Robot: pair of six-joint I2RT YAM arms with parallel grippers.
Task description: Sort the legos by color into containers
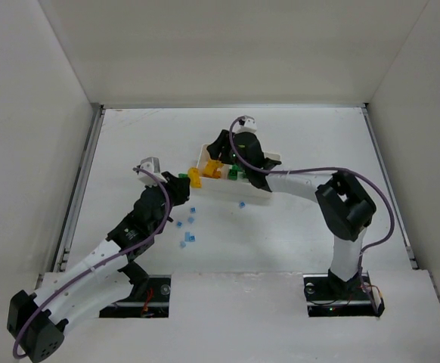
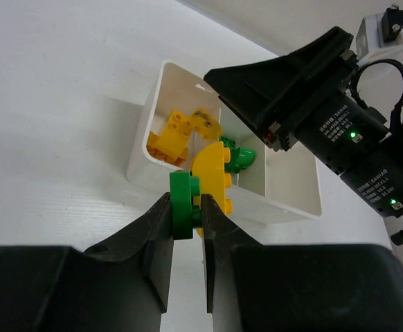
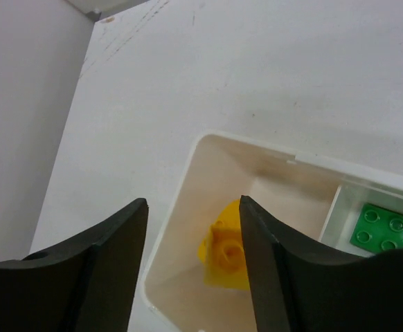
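My left gripper needs to move over the tray's middle section [image 1: 234,173] [image 2: 239,153], which lies to its right in the top view, and release the green lego where green legos lie.
My left gripper [image 2: 185,220] is shut on a green round lego [image 2: 181,205] stuck to a yellow lego [image 2: 213,169], holding them just in front of the white tray's [image 2: 145,151] near wall. In the top view this gripper [image 1: 184,186] sits left of the tray [image 1: 255,198]. My right gripper [image 3: 193,202] hangs open above the tray's left compartment [image 3: 186,162], with nothing between its fingers. A yellow lego [image 3: 224,257] lies on the floor below it. Green legos [image 3: 385,228] lie in the middle compartment. Several light-blue legos [image 1: 190,221] are scattered on the table.
The right arm's black body [image 2: 340,131] leans over the tray from the right, close to my left gripper. More yellow-orange legos [image 2: 170,138] lie in the left compartment. One light-blue lego [image 1: 242,203] sits just in front of the tray. White walls enclose the table.
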